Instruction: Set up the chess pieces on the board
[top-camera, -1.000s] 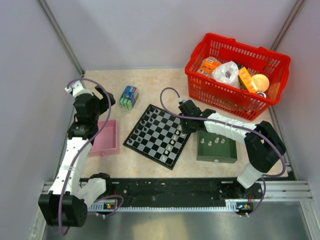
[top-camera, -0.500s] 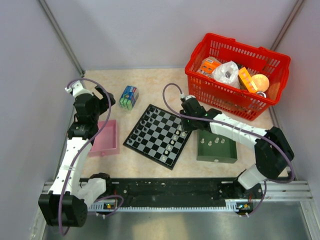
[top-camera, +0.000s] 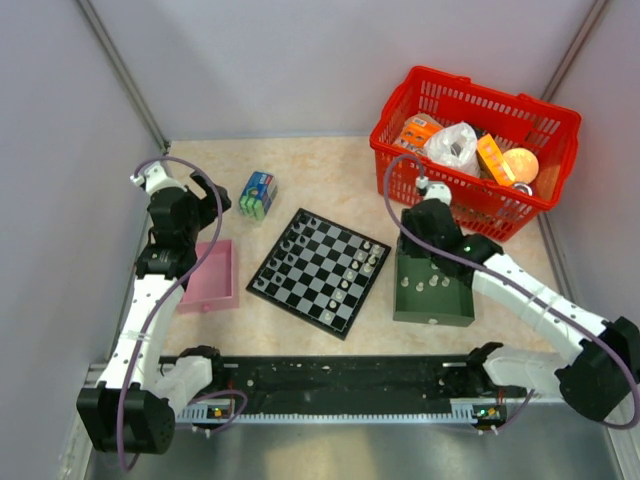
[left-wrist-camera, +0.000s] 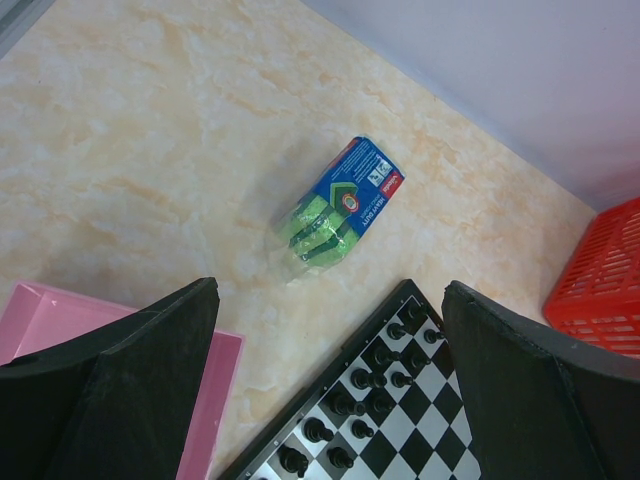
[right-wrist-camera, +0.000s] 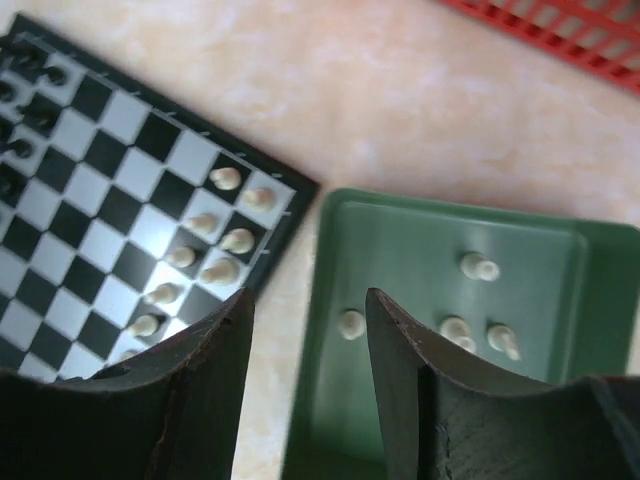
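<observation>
My right gripper should go down toward the right in the top view and close on the pale piece nearest the green tray's far side, as it stands apart.
The board (top-camera: 312, 272) lies at mid-table, turned like a diamond. Dark chess pieces (top-camera: 292, 243) stand along its far-left side and show in the left wrist view (left-wrist-camera: 372, 378). Pale chess pieces (top-camera: 357, 272) stand along its right side and show in the right wrist view (right-wrist-camera: 238, 240). Several more pale pieces (right-wrist-camera: 480, 267) lie in the green tray (top-camera: 432, 316). My right gripper (top-camera: 416, 245) is open and empty over the tray's left edge (right-wrist-camera: 330, 300). My left gripper (top-camera: 206, 196) is open and empty, held above the table between the pink tray and the board's far-left corner (left-wrist-camera: 400, 300).
A red basket (top-camera: 470, 150) full of goods stands at the back right. A green-and-blue packet (top-camera: 258, 195) lies behind the board and also shows in the left wrist view (left-wrist-camera: 340, 208). An empty pink tray (top-camera: 212, 272) lies left of the board. Walls close in on three sides.
My right gripper has moved from over the board's right edge to the right, over the green tray. The left arm has not moved.
</observation>
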